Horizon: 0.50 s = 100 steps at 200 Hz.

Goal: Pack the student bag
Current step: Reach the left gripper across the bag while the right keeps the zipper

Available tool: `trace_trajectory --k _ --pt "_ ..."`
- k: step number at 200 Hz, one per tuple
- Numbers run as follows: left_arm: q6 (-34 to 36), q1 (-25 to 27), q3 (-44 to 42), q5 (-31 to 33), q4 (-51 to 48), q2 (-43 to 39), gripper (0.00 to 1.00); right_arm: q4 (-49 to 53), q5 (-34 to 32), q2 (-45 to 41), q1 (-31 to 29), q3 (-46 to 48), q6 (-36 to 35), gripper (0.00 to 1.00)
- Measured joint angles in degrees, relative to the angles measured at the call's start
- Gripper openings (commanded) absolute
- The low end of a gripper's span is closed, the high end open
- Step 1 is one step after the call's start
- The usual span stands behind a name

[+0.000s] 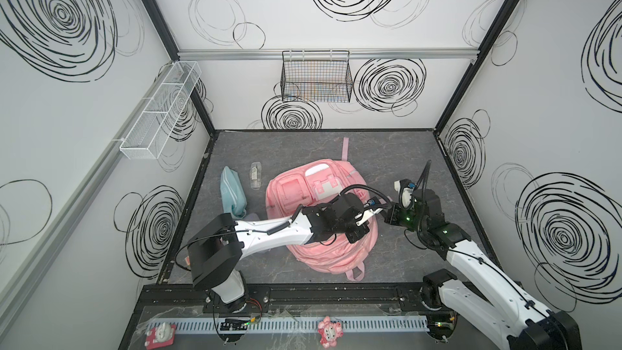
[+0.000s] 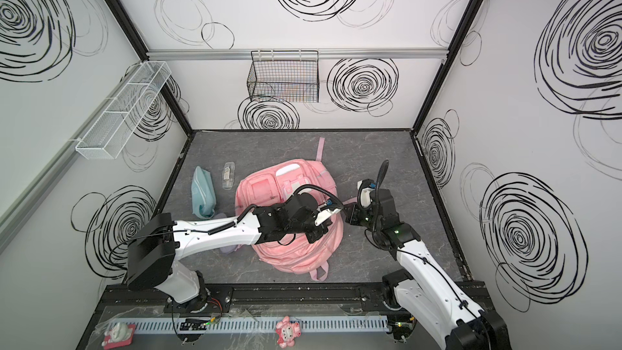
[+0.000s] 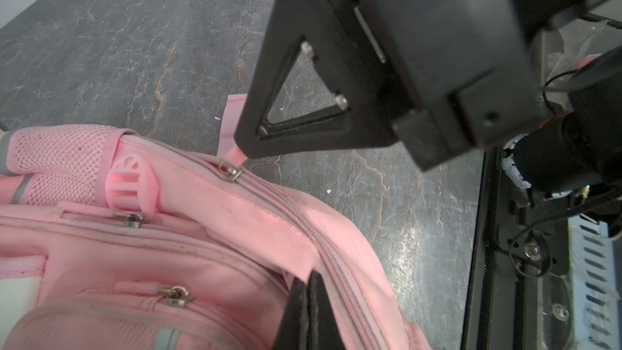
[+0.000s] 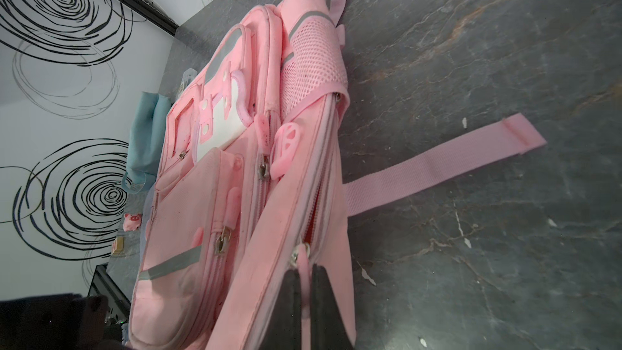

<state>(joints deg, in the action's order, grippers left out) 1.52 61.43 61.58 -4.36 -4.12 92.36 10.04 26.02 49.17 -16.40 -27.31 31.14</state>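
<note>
Next I should draw my right gripper outward along the gaping zipper and release the pull at the mesh pocket's hem point(image 1: 363, 183) point(image 4: 334, 92), since that hem lies outward of the gripper.
The student bag point(image 1: 303, 193) point(image 2: 266, 190), a pink backpack, lies front-up in the middle of the dark table in both top views. My left arm reaches across it. The left gripper point(image 3: 311, 284) point(image 1: 358, 234) is shut on the fabric flap beside the main zipper point(image 3: 286, 203). My right gripper point(image 4: 305, 276) point(image 1: 383, 217) comes in from the bag's right side. It is shut on the pink pull tab point(image 4: 304, 260) of that zipper's slider point(image 3: 232, 173). The zipper gapes slightly ahead of the slider, and red lining point(image 4: 311, 227) shows inside. In the top views both sets of fingertips are mostly hidden under the wrists.
A teal zip pouch point(image 1: 232, 193) and a clear case point(image 1: 255, 176) lie left of the bag. A loose pink strap point(image 4: 437, 166) stretches across the table on its right. A black wire basket point(image 1: 316, 77) hangs on the back wall and a white mesh basket point(image 1: 158, 112) on the left wall. Two pink toys point(image 1: 330, 329) point(image 1: 160, 333) sit by the front rail.
</note>
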Motion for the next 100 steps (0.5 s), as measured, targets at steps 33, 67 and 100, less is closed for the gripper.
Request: trace_trajectory --k 33,67,100 --pt "1.18 -0.22 0.00 -0.85 -0.07 -0.02 0.00 -2.21 2.05 1.33 2.43 -0.07 -1.42 0.00" --pt "3.02 -0.59 0.00 -2.40 -1.03 -0.90 0.00 -6.91 3.50 5.66 4.07 -0.07 -1.66 0.00" --pt "4.39 -1.03 0.00 -4.70 -3.13 -2.23 0.00 -12.22 3.54 11.19 4.48 -0.11 -1.55 0.00"
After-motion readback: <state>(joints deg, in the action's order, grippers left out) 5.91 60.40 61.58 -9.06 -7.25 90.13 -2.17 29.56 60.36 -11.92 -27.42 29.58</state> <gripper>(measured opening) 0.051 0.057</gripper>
